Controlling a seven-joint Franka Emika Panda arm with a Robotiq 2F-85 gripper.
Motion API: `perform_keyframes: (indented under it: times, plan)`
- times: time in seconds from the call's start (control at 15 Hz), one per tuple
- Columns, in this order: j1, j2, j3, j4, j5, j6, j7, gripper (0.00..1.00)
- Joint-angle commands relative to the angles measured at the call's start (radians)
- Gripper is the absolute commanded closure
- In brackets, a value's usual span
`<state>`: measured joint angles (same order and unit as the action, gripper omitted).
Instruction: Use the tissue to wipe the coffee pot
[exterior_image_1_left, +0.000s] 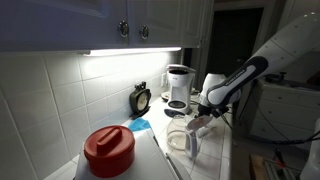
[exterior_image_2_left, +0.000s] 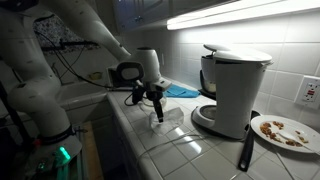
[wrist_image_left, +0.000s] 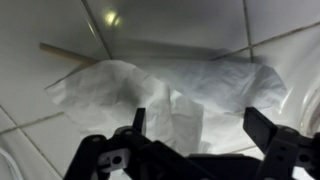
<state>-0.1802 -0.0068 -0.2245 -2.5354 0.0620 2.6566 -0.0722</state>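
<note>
The near part of the tissue is between my fingers now. My gripper will close next.
In the wrist view the crumpled white tissue (wrist_image_left: 112, 86) lies on the white tiled counter. My gripper (wrist_image_left: 200, 118) is open, its two dark fingers stand wide apart on either side of the tissue's near part. In both exterior views the gripper (exterior_image_1_left: 205, 119) (exterior_image_2_left: 157, 101) hangs low over the counter, right over the white tissue, just beside the clear glass coffee pot (exterior_image_1_left: 181, 137) (exterior_image_2_left: 166, 118). The tissue shows as a pale patch under the fingers (exterior_image_1_left: 199, 123). The fingers do not touch the pot.
A white-and-black coffee machine (exterior_image_2_left: 236, 88) (exterior_image_1_left: 178, 84) stands on the counter. A red-lidded container (exterior_image_1_left: 108, 150), a light-blue cloth (exterior_image_1_left: 139, 126) (exterior_image_2_left: 181, 90), a small black clock (exterior_image_1_left: 141, 99), a plate with food (exterior_image_2_left: 284, 131) and a black utensil (exterior_image_2_left: 245, 151) are around.
</note>
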Motion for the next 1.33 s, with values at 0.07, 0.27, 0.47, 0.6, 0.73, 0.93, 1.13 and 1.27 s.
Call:
perform_keyframes:
  times: [0.07, 0.27, 0.47, 0.6, 0.73, 0.93, 1.13, 1.27]
  plan:
    - [-0.002, 0.036, 0.018, 0.019, -0.016, -0.004, 0.019, 0.0]
    - [-0.002, 0.048, 0.023, 0.021, -0.013, -0.007, 0.018, 0.34]
    - [-0.004, 0.048, 0.023, 0.029, -0.016, -0.01, 0.02, 0.55]
    - [-0.005, 0.046, 0.022, 0.036, -0.012, -0.013, 0.018, 0.69]
    - [-0.007, 0.04, 0.02, 0.042, -0.01, -0.016, 0.018, 0.84]
    - [-0.011, 0.013, 0.013, 0.042, -0.043, -0.031, 0.044, 0.98]
    - [-0.015, -0.031, 0.009, 0.038, -0.046, -0.044, 0.039, 1.0]
    - [-0.019, -0.069, 0.008, 0.037, -0.075, -0.05, 0.044, 0.99]
